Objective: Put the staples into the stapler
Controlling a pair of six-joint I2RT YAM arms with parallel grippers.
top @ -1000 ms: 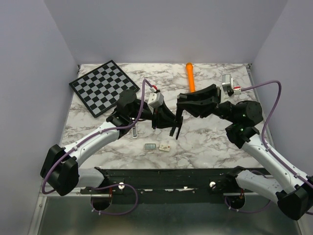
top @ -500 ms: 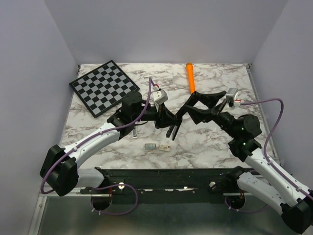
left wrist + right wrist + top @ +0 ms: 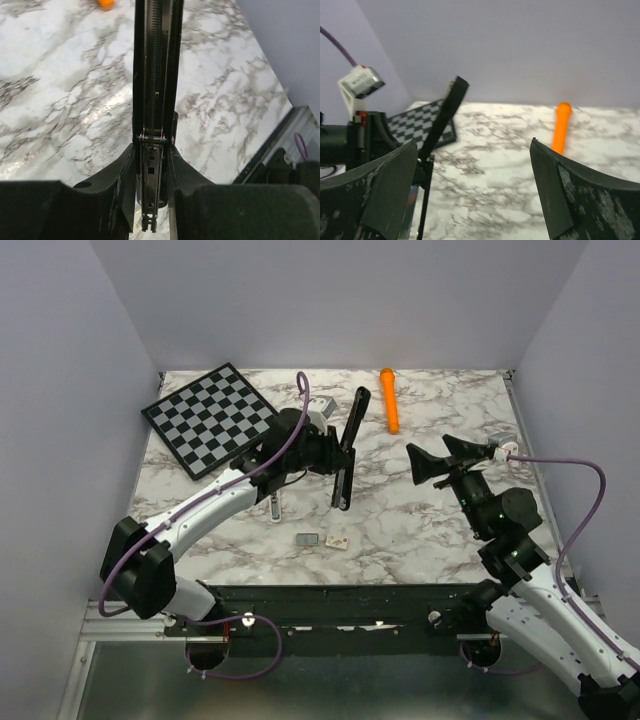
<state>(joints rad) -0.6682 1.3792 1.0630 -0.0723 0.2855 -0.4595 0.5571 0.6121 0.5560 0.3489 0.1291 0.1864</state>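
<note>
The left gripper tilts to point down next, then lowers the stapler flat onto the marble near the staples, because the stapler hangs slanted.
The black stapler (image 3: 352,420) hangs above the table's middle, hinged wide open, one arm pointing to the back and the other down towards the front. My left gripper (image 3: 336,452) is shut on it near the hinge. The left wrist view shows its open channel (image 3: 155,75) with a spring, clamped in my left gripper (image 3: 152,172). The staples (image 3: 307,538) lie as a small grey block on the marble near the front. My right gripper (image 3: 440,462) stands open and empty to the right of the stapler, apart from it. In the right wrist view the stapler (image 3: 447,112) rises left of my right gripper (image 3: 475,192).
A chessboard (image 3: 212,418) lies at the back left and an orange marker (image 3: 389,398) at the back middle. A tiny white piece with dark dots (image 3: 337,539) sits beside the staples. A small pale oblong thing (image 3: 275,508) lies under the left arm.
My right gripper has let go of the stapler, opened wide and drawn back to the right. The left gripper has carried the stapler, now swung open, towards the back.
</note>
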